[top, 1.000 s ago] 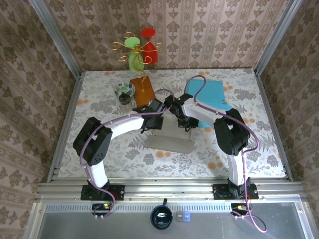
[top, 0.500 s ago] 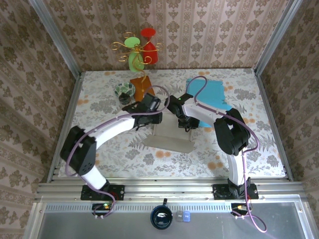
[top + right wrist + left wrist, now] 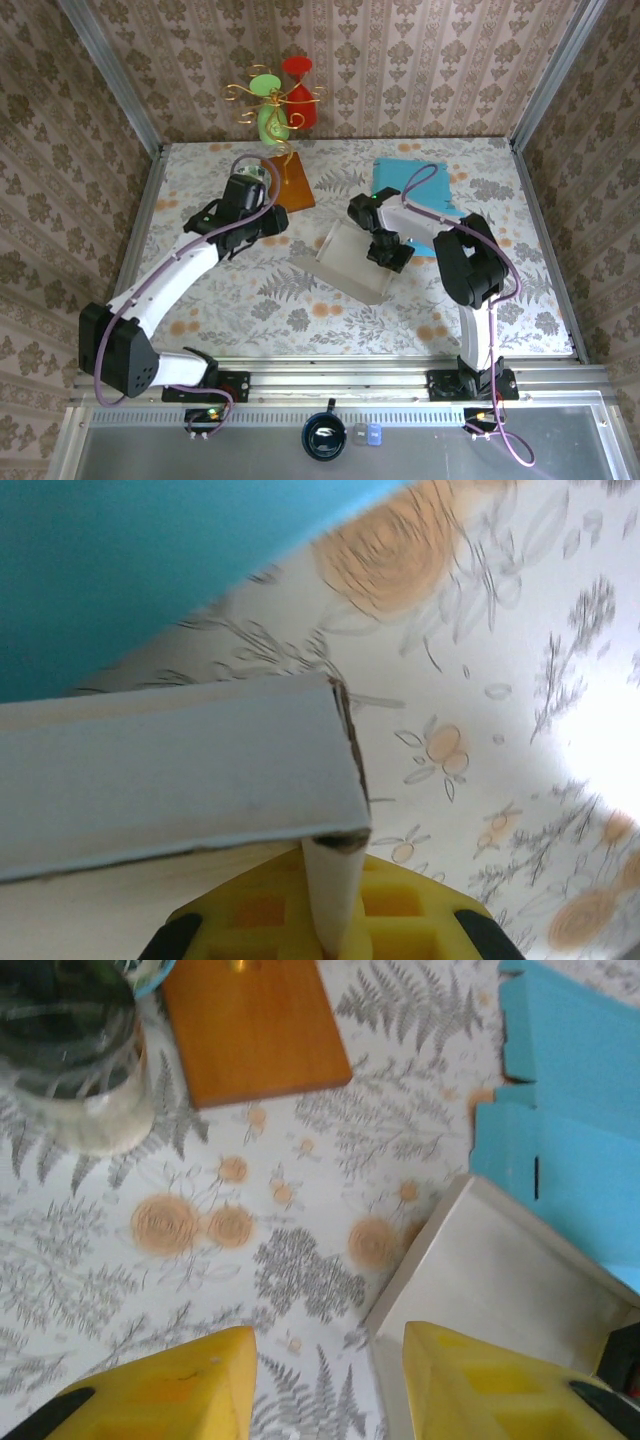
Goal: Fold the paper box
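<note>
The right gripper pulls the box's side back to the open tablecloth behind it next, swinging the crooked box round, and then releases the side.
The paper box (image 3: 345, 262) is a pale, partly folded cardboard tray lying tilted in the middle of the table. One upright wall (image 3: 170, 780) of it runs across the right wrist view. My right gripper (image 3: 386, 251) is at the box's right end, shut on a thin cardboard flap (image 3: 335, 900) that stands between its yellow fingers. My left gripper (image 3: 268, 224) hovers to the left of the box, apart from it. In the left wrist view this gripper (image 3: 330, 1360) is open over bare tablecloth, with the box corner (image 3: 480, 1270) just beyond its right finger.
A flat blue sheet (image 3: 415, 183) lies behind the box, also visible as the blue sheet (image 3: 570, 1110) in the left wrist view. A wooden base (image 3: 290, 180) with a gold wire stand (image 3: 280, 100) sits at the back left, beside a glass jar (image 3: 70, 1060). Patterned walls enclose the table.
My left gripper has opened, let go of the box and pulled back to the left. The box has swung round to lie diagonally, with the right gripper still clamped on it.
</note>
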Available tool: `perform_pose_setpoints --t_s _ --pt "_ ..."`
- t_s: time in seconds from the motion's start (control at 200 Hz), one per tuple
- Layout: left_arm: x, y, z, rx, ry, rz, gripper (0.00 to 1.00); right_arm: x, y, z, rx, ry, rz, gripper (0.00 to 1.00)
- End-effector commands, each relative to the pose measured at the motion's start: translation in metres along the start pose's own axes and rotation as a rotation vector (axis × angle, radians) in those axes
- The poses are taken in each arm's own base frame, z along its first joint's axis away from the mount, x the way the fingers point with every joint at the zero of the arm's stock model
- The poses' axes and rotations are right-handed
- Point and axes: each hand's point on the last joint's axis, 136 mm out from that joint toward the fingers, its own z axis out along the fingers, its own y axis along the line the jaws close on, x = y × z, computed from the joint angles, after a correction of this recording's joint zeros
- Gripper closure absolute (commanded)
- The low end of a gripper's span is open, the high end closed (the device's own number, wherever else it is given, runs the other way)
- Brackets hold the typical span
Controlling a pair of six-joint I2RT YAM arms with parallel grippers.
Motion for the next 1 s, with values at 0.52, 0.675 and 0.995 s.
perform_pose_setpoints --t_s 0.52,0.675,0.995 --pt "0.113 0.050 0.004 0.063 0.309 -0.242 0.63 0.124 0.037 -0.002 -0.159 0.500 0.613 1.00" --pt "0.120 0.045 0.017 0.112 0.335 -0.254 0.64 0.142 0.049 -0.003 -0.138 0.522 0.660 1.00" --pt "0.127 0.036 0.030 0.160 0.372 -0.232 0.65 0.168 0.082 -0.011 -0.206 0.572 0.655 0.91"
